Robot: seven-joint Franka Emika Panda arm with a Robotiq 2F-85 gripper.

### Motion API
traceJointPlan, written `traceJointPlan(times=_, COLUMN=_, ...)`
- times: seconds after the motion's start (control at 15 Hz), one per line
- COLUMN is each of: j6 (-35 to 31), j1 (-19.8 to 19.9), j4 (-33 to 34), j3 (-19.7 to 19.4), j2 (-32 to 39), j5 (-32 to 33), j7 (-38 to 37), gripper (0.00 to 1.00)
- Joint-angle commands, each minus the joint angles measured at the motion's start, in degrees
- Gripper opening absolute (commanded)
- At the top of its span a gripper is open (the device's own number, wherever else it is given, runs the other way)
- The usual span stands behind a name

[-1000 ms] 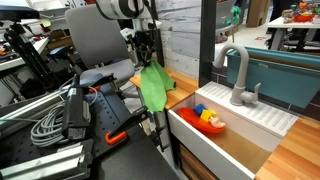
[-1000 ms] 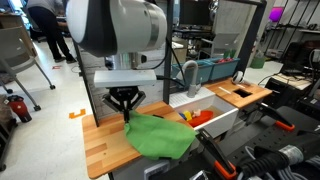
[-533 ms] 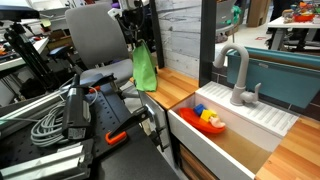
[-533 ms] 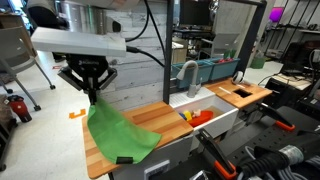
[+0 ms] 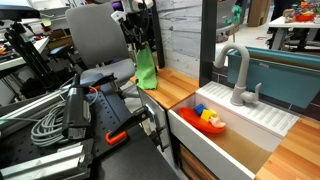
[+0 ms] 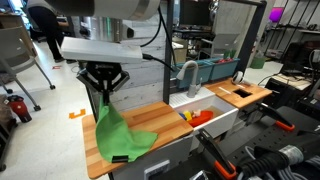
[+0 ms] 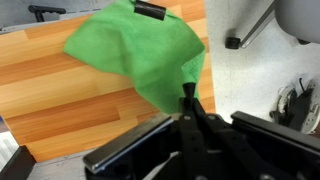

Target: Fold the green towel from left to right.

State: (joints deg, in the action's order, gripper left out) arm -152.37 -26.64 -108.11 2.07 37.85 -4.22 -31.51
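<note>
Next, my gripper moves down and toward the white sink, carrying the pinched corner, down close to the counter, across the towel's draped part (image 5: 148, 82) (image 7: 112, 42).
The green towel (image 6: 118, 135) hangs from my gripper (image 6: 104, 92), with its lower part draped on the wooden counter (image 6: 150, 118). In an exterior view it hangs as a narrow green strip (image 5: 146, 68) below the gripper (image 5: 141, 42). In the wrist view the towel (image 7: 140, 50) spreads over the wood below the shut fingers (image 7: 189, 92), which pinch its edge. A black tag shows at the towel's lower edge (image 6: 119, 158).
A white sink (image 6: 215, 118) with colourful toys (image 5: 209, 117) sits beside the counter, with a grey faucet (image 5: 238, 75). Cables and black equipment (image 5: 60, 115) lie next to the counter. A person stands far back (image 6: 45, 30).
The gripper has lifted the towel's edge and carried it along the counter away from the sink; the towel went from hanging low over the wood to hanging higher, then lowered slightly.
</note>
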Motion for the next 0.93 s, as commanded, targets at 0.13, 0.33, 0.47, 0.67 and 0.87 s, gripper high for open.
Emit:
traceJointPlan(times=0.13, j6=-3.4, j1=6.7, j4=-4.5, j3=1.8, j2=1.7, j5=-1.7, j7=7.0, gripper=0.01)
traceJointPlan(times=0.33, j6=-2.8, j1=9.6, j4=-4.8, j3=2.1, j2=4.9, j5=-1.8, j7=10.2, gripper=0.01)
traceJointPlan(times=0.47, j6=-1.9, j1=11.0, j4=-4.3, j3=2.1, j2=7.6, j5=-1.7, j7=11.7, gripper=0.01)
traceJointPlan(times=0.67, j6=-0.5, j1=12.5, j4=-2.8, j3=1.9, j2=12.2, j5=-1.6, j7=13.3, gripper=0.01)
traceJointPlan(times=0.87, j6=0.9, j1=13.1, j4=-1.2, j3=1.3, j2=15.7, j5=-1.5, j7=13.5, gripper=0.01)
